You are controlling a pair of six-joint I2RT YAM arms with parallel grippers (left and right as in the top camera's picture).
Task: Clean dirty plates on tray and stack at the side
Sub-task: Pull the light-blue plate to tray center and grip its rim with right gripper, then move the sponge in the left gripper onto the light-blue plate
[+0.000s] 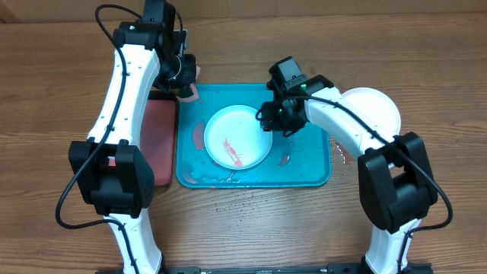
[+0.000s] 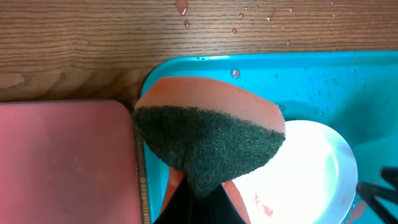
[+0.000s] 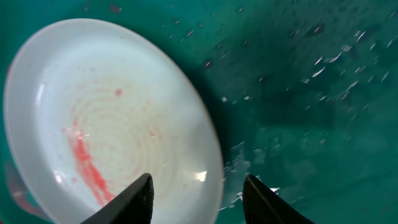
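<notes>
My right gripper lowers its open fingers around the smeared plate's rim facing the clean stack [image 1: 271,140] [image 3: 217,196] next and closes, since that rim lies below it, between those fingers.
A white plate [image 1: 237,137] smeared with red sauce lies in the wet turquoise tray [image 1: 304,169]. It also shows in the right wrist view [image 3: 106,118] and the left wrist view [image 2: 305,174]. My right gripper [image 1: 271,119] is open, its fingers [image 3: 198,196] straddling the plate's right rim. My left gripper [image 1: 186,90] is shut on an orange sponge with a dark green scrub face [image 2: 211,143], held above the tray's [image 2: 186,65] far left corner. A stack of clean plates [image 1: 373,110] sits on the table right of the tray, partly hidden by my right arm.
A dark red tray [image 1: 158,137] lies against the turquoise tray's left side, seen too in the left wrist view [image 2: 62,162]. Water drops dot the wooden table [image 2: 180,7] and the tray floor [image 3: 311,93]. Sauce smears mark the tray [image 1: 284,159].
</notes>
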